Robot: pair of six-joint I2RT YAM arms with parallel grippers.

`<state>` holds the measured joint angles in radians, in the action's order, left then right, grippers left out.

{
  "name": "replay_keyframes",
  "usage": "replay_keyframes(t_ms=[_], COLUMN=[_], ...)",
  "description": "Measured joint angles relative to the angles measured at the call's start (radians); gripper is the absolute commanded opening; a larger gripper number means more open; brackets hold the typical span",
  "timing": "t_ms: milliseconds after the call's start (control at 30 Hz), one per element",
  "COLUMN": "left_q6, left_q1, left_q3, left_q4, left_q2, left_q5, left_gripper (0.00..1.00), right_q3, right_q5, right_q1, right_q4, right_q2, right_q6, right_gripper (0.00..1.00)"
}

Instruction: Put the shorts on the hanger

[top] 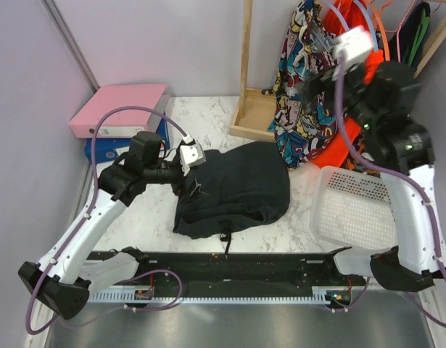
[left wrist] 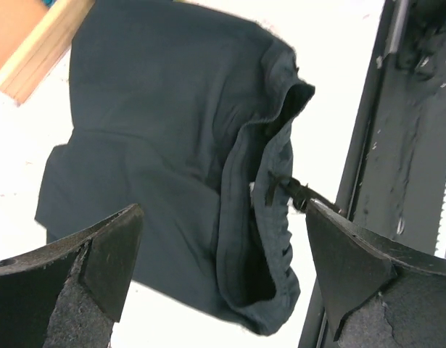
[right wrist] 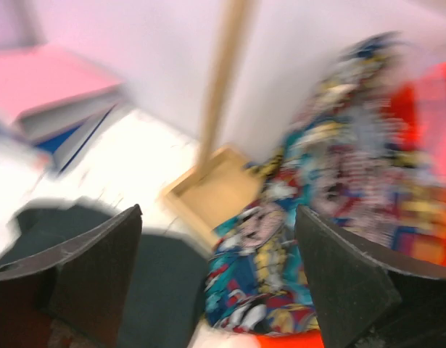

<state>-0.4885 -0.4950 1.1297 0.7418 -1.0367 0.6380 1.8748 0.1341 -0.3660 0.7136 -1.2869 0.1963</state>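
Note:
My right gripper should swing to the right in the top view and turn onto the thin orange hanger [top: 383, 34], because the gripper's fingers face the comic-print garment.
The black shorts [top: 237, 188] lie crumpled on the marble table, drawstring [top: 226, 243] trailing toward the front edge. My left gripper [top: 195, 188] is open at their left edge. In the left wrist view the left gripper [left wrist: 223, 275] hovers open above the waistband [left wrist: 273, 188] of the shorts and touches nothing. My right gripper [top: 315, 85] is raised in front of the comic-print garment, open and empty; its wrist view [right wrist: 219, 275] is blurred. The thin orange hanger [top: 383, 34] hangs at the top right, mostly hidden behind the right arm.
A comic-print garment [top: 301, 80] and a bright orange garment [top: 346, 148] hang beside a wooden stand [top: 253, 109]. A white perforated basket [top: 357, 206] sits at the right. A pink box [top: 121, 109] lies on a blue binder at back left. A black rail [top: 230, 264] runs along the front.

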Motion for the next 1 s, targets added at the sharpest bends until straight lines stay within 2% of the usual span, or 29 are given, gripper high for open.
replay_keyframes(t_ms=[67,200,233,300,333,400,433,567,1000], left_q6=[0.022,0.043,0.047,0.054,0.058,0.066,0.070,0.077,0.081], left_q1=[0.000,0.000,0.000,0.000,0.000,0.000,0.000,0.000,0.000], left_q3=[0.003,0.004,0.005,0.009,0.012,0.016,0.016,0.014,0.010], left_q4=[-0.020,-0.031,-0.035,-0.039,-0.042,-0.050,-0.053,-0.063,-0.064], left_q2=[-0.010,-0.031,-0.034,-0.035,-0.035,-0.032,-0.029,-0.016,0.004], left_q5=[0.019,0.054,0.058,0.066,0.070,0.072,0.072,0.072,0.072], left_gripper=[1.00,1.00,0.99,0.99,0.99,0.99,0.99,1.00,1.00], right_q3=[0.111,0.311,0.387,0.472,0.492,0.489,0.475,0.441,0.441], right_q5=[-0.047,0.006,0.061,0.160,0.203,0.275,0.305,0.377,0.387], right_q1=[0.102,0.441,0.542,0.663,0.706,0.769,0.784,0.786,0.780], right_q4=[-0.024,-0.045,-0.044,-0.053,-0.056,-0.049,-0.045,-0.013,-0.002], right_q2=[-0.020,-0.131,-0.187,-0.277,-0.319,-0.380,-0.399,-0.425,-0.422], right_q6=[-0.030,-0.145,-0.192,-0.260,-0.286,-0.332,-0.349,-0.379,-0.346], right_gripper=[0.86,0.72,0.67,0.62,0.56,0.50,0.45,0.41,0.39])
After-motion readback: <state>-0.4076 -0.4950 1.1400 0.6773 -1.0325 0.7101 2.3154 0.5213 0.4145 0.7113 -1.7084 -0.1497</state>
